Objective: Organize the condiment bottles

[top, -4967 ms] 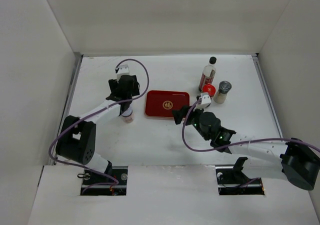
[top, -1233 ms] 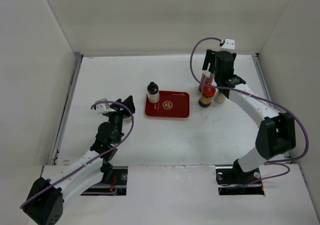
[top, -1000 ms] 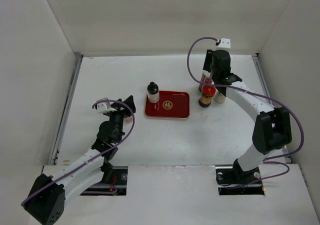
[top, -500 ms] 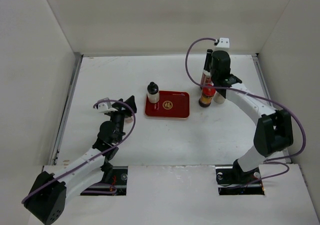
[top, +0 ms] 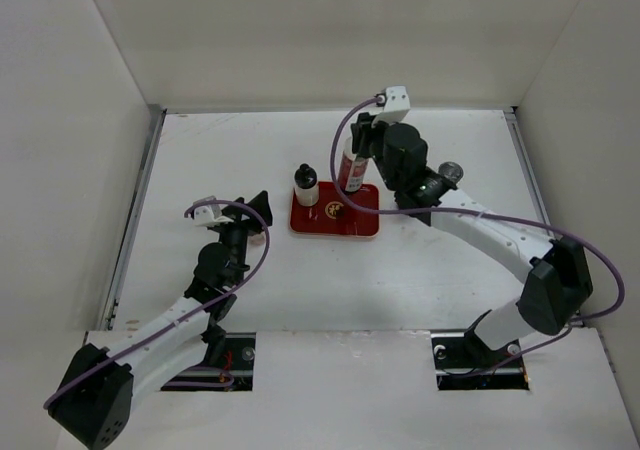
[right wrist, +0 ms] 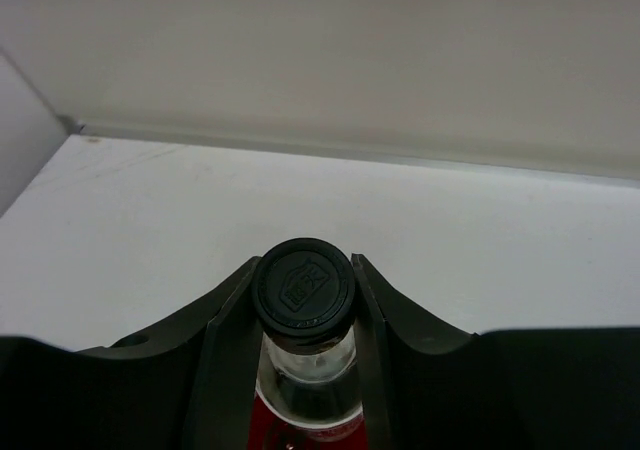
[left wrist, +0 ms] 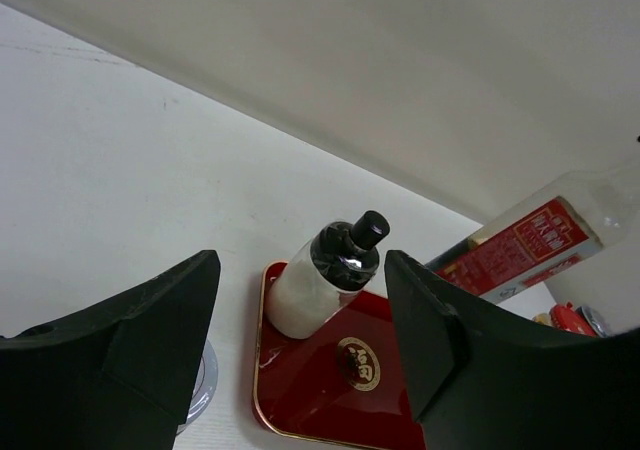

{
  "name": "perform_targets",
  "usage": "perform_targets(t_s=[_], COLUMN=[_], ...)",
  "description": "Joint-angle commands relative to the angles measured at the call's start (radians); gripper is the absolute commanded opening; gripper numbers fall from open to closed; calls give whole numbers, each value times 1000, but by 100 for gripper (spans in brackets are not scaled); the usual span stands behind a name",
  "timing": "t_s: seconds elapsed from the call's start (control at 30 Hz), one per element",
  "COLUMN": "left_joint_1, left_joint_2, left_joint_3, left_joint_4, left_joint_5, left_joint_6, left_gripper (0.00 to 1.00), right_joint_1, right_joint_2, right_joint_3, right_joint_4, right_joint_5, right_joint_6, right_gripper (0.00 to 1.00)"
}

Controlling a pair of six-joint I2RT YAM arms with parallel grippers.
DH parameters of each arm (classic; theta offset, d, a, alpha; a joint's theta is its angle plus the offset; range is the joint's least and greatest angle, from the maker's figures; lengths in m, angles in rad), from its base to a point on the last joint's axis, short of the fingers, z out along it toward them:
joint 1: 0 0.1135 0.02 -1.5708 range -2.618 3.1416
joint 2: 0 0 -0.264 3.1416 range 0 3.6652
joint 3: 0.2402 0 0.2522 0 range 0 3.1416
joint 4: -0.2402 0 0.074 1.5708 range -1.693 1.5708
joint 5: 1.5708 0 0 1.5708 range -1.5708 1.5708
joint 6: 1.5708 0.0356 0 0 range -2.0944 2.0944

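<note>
My right gripper moves down and to its left in the top view next, lowers and lets go, as bare tray beside the small white bottle (top: 305, 185) lies there.
My right gripper (top: 358, 153) is shut on the neck of the tall clear black-capped bottle with the red label (top: 350, 175), holding it upright over the far right part of the red tray (top: 345, 222). I cannot tell whether it touches the tray. In the right wrist view the fingers (right wrist: 225, 320) clamp just under its cap (right wrist: 303, 288). The small white black-capped bottle (top: 305, 185) stands on the tray's far left corner, also shown in the left wrist view (left wrist: 325, 285). My left gripper (top: 252, 215) is open and empty, left of the tray, with the white-lidded jar (left wrist: 203, 385) just below it.
The grey-lidded shaker (top: 448, 173) stands at the back right, partly behind my right arm. The red cap of the brown bottle (left wrist: 568, 317) shows only in the left wrist view. White walls close in the table on three sides.
My right gripper has lifted the tall bottle from the back-right group and carried it left to over the tray. The left arm has stayed still meanwhile, its gripper no higher.
</note>
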Motion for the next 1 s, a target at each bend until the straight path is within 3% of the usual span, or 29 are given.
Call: perform_targets(t_s=[0.0,0.7,0.87,0.97], left_joint_1=[11,27,28,24], left_joint_2=[12,27,24,21], left_joint_3=[-10,-13,-15,-15], left_joint_4=[62,65,65,65], left_joint_5=[6,27,27,29], left_joint_6=[-18,-35,-37,-37], left_gripper=[66,67,67,67], right_joint_1=[40,101,103,106], right_joint_2=[31,185,199,193], right_joint_3=[42,98,74,45], right_joint_4=[171,204,213,220], right_joint_5=[1,18,27,35], right_joint_6=[2,-24,-30,-24], right_gripper=[27,29,34,46])
